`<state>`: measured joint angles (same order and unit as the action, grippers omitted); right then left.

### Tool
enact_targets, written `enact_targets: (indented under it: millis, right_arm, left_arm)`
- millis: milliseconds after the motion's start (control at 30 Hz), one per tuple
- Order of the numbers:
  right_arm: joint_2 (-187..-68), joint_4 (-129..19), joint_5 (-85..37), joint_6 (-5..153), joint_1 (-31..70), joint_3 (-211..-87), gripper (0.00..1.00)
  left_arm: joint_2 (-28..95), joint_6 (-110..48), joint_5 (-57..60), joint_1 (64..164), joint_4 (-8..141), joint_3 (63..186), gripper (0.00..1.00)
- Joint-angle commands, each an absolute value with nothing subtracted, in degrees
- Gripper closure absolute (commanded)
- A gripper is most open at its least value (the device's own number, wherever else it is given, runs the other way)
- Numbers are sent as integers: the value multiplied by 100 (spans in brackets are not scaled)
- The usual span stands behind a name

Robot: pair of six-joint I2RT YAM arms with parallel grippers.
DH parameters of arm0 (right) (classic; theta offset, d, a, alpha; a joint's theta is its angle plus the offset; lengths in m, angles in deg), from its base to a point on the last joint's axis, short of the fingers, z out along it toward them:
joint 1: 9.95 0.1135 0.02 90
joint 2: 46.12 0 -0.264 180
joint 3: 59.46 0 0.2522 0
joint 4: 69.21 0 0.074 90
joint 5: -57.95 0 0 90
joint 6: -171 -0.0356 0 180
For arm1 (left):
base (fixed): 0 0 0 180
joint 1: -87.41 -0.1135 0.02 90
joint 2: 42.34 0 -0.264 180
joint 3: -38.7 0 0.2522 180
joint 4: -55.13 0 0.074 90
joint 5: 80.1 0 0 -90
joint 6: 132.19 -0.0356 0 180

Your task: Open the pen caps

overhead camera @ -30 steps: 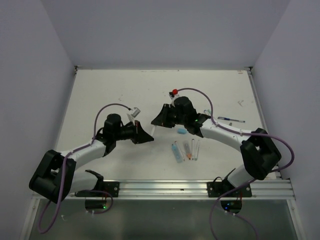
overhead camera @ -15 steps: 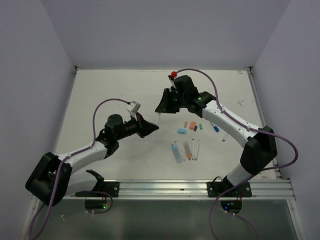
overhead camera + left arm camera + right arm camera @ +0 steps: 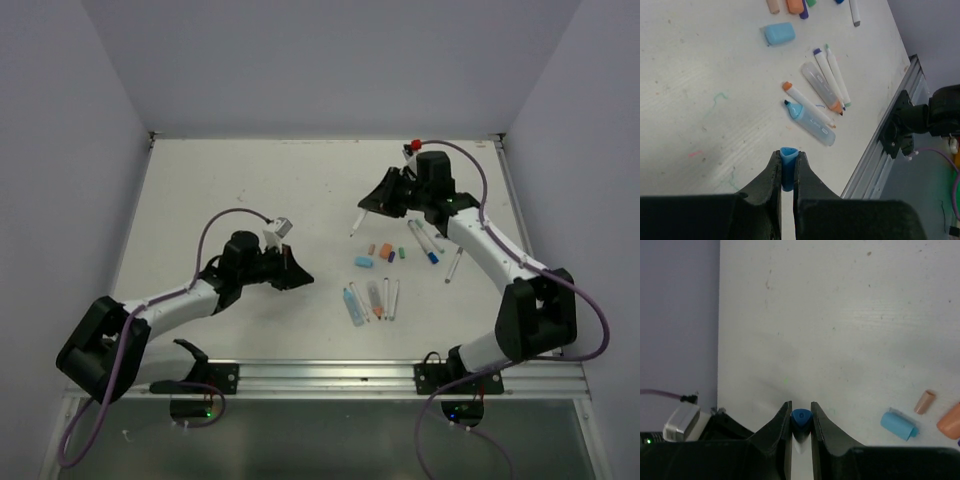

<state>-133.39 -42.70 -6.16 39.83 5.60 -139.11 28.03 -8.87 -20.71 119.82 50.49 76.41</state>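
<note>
I will first move my left gripper outward and down, to get the blue pen cap [image 3: 789, 167] beside the light blue one where loose caps lie together.
My left gripper [image 3: 300, 275] is shut on a blue pen cap [image 3: 789, 167], its hollow end pointing out past the fingertips [image 3: 774, 162]. My right gripper [image 3: 366, 207], over the far right of the table, is shut on a white pen [image 3: 357, 226] with a blue end [image 3: 801, 419]. It holds the pen apart from the cap. Loose caps lie between the arms: a light blue one [image 3: 362, 263] [image 3: 779, 33] [image 3: 897, 425], orange ones [image 3: 384, 249] [image 3: 950, 421], a dark blue one [image 3: 391, 256] and a green one [image 3: 402, 253].
Several uncapped pens and clear barrels lie side by side near the front [image 3: 372, 298] [image 3: 812, 124]. More pens lie to the right [image 3: 430, 243]. A metal rail [image 3: 400, 375] [image 3: 900, 115] runs along the front table edge. Walls close in the table's sides.
The two grippers, close together a second ago, have drawn apart. The right one has swung back and to the right with the pen. The left one has dropped slightly toward the front with the cap.
</note>
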Motion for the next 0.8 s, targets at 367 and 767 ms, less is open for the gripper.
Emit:
enact_targets:
  millis: [367,767]
  right_arm:
    - [-11047,-2268,-1570,5393,1193,-12596,100]
    - [-11265,-2592,-1790,5156,1879,-12226,100]
  left_arm:
    - [5951,-264,-2297,11853,4928,10738,100]
    - [7551,-308,-2481,11993,5122,12075,89]
